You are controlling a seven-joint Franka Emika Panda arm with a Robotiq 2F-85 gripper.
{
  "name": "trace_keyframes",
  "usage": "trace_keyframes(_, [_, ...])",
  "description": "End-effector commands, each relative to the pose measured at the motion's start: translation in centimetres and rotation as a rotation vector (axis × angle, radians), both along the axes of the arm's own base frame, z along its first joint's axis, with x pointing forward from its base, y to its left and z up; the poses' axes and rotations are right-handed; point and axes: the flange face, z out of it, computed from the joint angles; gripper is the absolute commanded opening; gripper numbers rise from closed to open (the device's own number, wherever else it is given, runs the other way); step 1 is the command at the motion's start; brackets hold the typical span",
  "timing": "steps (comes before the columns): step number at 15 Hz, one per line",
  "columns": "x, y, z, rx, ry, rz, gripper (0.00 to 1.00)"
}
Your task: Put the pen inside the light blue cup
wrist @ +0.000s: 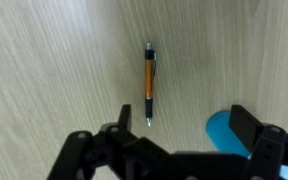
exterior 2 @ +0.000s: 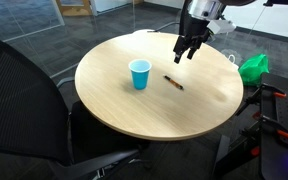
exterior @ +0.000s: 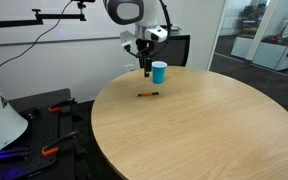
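Observation:
The robot next needs to lower its gripper and move it outward to bring its fingers around the pen's black end near the tip, since the open gripper is still high above the pen (wrist: 150,84) and not yet far enough out.
The pen (wrist: 150,84) is a thin orange stick with dark ends, lying flat on the round wooden table. It also shows in both exterior views (exterior: 148,94) (exterior 2: 173,83). The light blue cup (exterior: 159,72) stands upright near the table's far edge; it shows in an exterior view (exterior 2: 139,74) to the pen's left and at the bottom right of the wrist view (wrist: 222,132). My gripper (exterior: 145,68) (exterior 2: 185,54) hangs above the table, open and empty, above and apart from the pen. In the wrist view its fingers (wrist: 179,122) frame the bottom edge.
The round wooden table (exterior: 204,130) (exterior 2: 114,105) bears only the pen and cup. A black chair (exterior 2: 29,110) stands close to the table. A green bag (exterior 2: 252,68) lies beyond the table. Glass walls and office gear stand behind (exterior: 264,40).

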Motion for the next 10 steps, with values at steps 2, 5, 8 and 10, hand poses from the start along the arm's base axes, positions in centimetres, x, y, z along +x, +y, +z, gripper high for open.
trace_keyframes(2, [2.3, -0.5, -3.0, 0.010, -0.007, -0.017, 1.00])
trace_keyframes(5, [2.9, -0.5, -4.5, -0.004, -0.036, -0.010, 1.00])
trace_keyframes(8, [3.0, -0.4, -5.7, -0.022, -0.069, -0.005, 1.00])
trace_keyframes(10, [3.0, -0.3, -6.4, -0.034, -0.077, -0.009, 1.00])
